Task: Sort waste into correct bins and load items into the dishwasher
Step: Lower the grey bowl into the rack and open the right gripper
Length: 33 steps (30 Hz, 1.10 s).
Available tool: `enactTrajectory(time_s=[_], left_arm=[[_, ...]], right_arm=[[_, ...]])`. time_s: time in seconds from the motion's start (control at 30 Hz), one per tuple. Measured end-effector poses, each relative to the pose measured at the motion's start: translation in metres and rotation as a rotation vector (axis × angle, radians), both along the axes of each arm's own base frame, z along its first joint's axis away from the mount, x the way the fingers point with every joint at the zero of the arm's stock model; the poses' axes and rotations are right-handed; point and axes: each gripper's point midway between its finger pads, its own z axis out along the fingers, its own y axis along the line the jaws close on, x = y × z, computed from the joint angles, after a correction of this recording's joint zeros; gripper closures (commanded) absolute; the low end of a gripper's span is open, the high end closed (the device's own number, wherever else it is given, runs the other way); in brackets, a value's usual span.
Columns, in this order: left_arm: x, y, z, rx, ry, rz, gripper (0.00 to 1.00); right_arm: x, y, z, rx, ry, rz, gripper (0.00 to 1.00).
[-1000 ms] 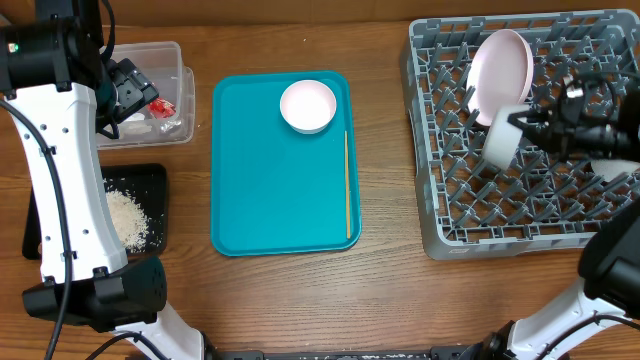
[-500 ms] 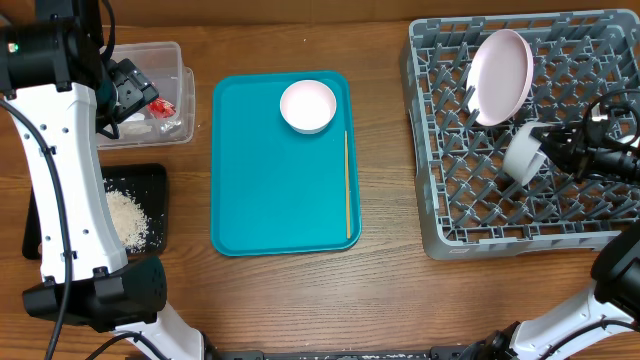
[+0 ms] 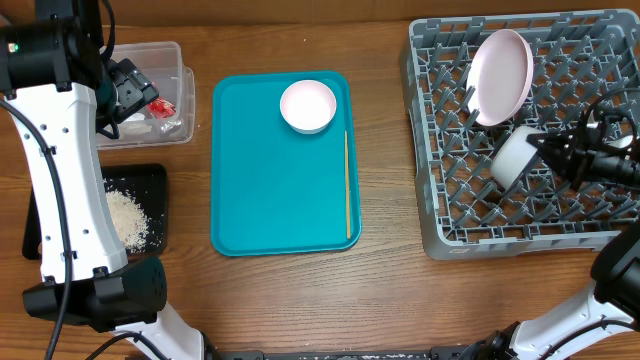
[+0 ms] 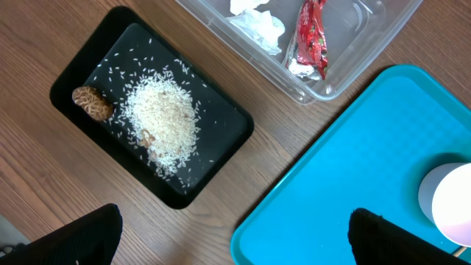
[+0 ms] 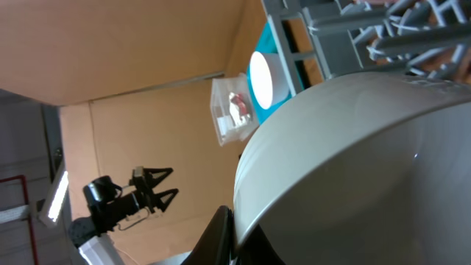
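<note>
I will ease my right gripper down slightly to settle the grey bowl in the rack next and release the bowl's rim, as pegs around the bowl will prop it.
My right gripper [image 3: 540,153] is shut on the rim of the grey bowl [image 3: 514,156] and holds it on its side over the grey dish rack [image 3: 450,215]. In the right wrist view the bowl [image 5: 368,162] fills the lower right of the frame, with one finger [image 5: 225,234] against its rim. A pink plate [image 3: 503,75] stands on edge in the rack. A white bowl [image 3: 308,106] and a wooden stick [image 3: 347,185] lie on the teal tray [image 3: 270,200]. My left gripper [image 3: 130,90] hangs open and empty [image 4: 235,239] high over the bins.
The clear tub [image 4: 368,44] holds napkins [image 4: 257,22] and a red wrapper [image 4: 309,40]. The black tray [image 4: 81,66] holds rice crumbs [image 4: 162,121] and a brown lump [image 4: 92,103]. The rack's pegs stand all around the held bowl.
My right gripper moved the grey bowl right and lower in the rack, away from the plate, then shifted slightly left. The left arm has not moved.
</note>
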Motion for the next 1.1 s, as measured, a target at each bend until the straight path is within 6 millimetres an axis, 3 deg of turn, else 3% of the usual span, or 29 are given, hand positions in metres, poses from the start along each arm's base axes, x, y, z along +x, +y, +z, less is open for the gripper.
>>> enactTrajectory(time_s=[0.43,0.73,0.93,1.1], left_arm=[[0.0,0.0,0.0,0.0,0.0,0.0,0.0],[0.0,0.0,0.0,0.0,0.0,0.0,0.0],[0.0,0.0,0.0,0.0,0.0,0.0,0.0],[0.0,0.0,0.0,0.0,0.0,0.0,0.0]], right_arm=[[-0.004,0.004,-0.019,-0.001,-0.047,0.001,0.96],[-0.01,0.0,-0.018,0.011,-0.002,-0.01,0.82],[-0.01,-0.022,-0.018,-0.12,0.018,-0.009,0.8],[-0.017,-0.05,-0.031,-0.301,0.139,-0.059,0.8]])
